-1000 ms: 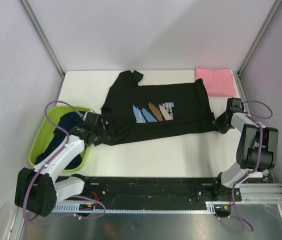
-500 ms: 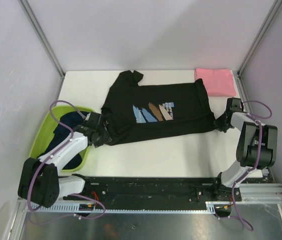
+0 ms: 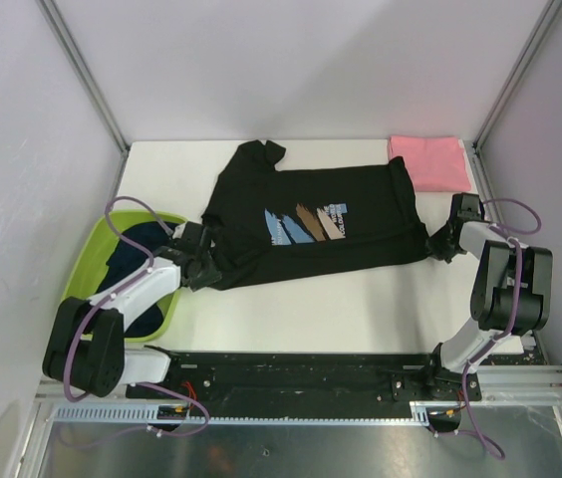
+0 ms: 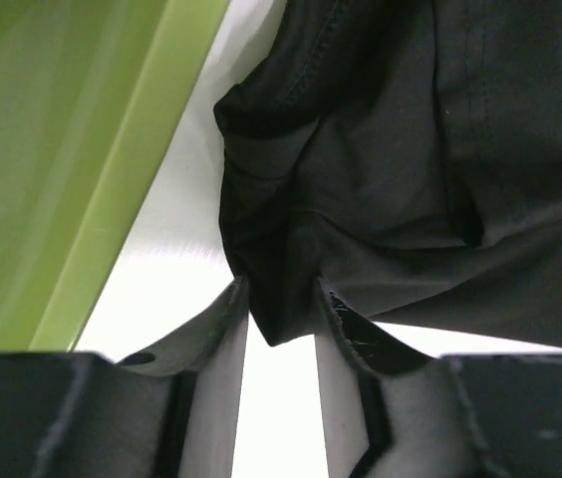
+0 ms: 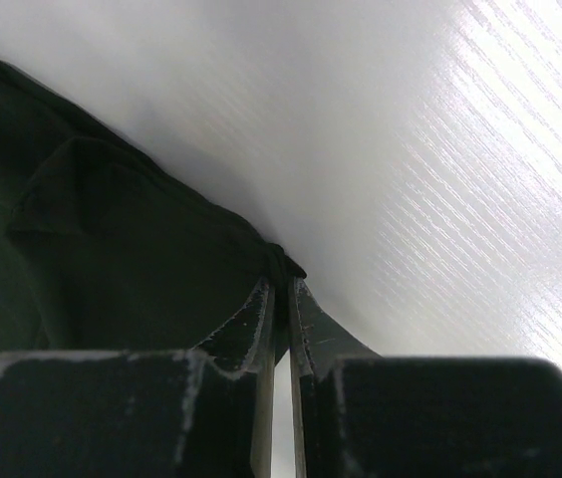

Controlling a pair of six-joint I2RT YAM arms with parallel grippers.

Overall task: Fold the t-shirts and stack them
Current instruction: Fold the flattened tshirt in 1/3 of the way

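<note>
The t-shirt's near part is creased. My right gripper will next pull the t-shirt's pinched corner (image 3: 428, 251) (image 5: 282, 278) back toward the table's near edge, slightly away from the print.
The black t-shirt (image 3: 361, 214) with a blue, brown and white chest print lies spread flat across the middle of the white table. My left gripper (image 3: 204, 267) is at its near left corner. In the left wrist view, a bunched corner of black cloth (image 4: 391, 149) fills the gap between the fingers of this gripper (image 4: 279, 299). My right gripper (image 3: 432, 247) is shut on the shirt's near right corner. The right wrist view shows a thin fold of cloth (image 5: 92, 249) pinched at the tips of this gripper (image 5: 283, 284). A folded pink t-shirt (image 3: 430, 162) lies at the back right. Dark navy t-shirts (image 3: 132, 254) lie in the basin.
The lime-green basin (image 3: 82, 274) sits at the table's left edge, just left of my left gripper; its wall fills the left of the left wrist view (image 4: 72, 149). Metal frame posts stand at the back corners. White table (image 3: 341, 309) shows between the shirt and the near edge.
My left arm has swung its elbow and the gripper has shifted slightly right and nearer at the shirt's corner. The right gripper and the shirt have barely moved.
</note>
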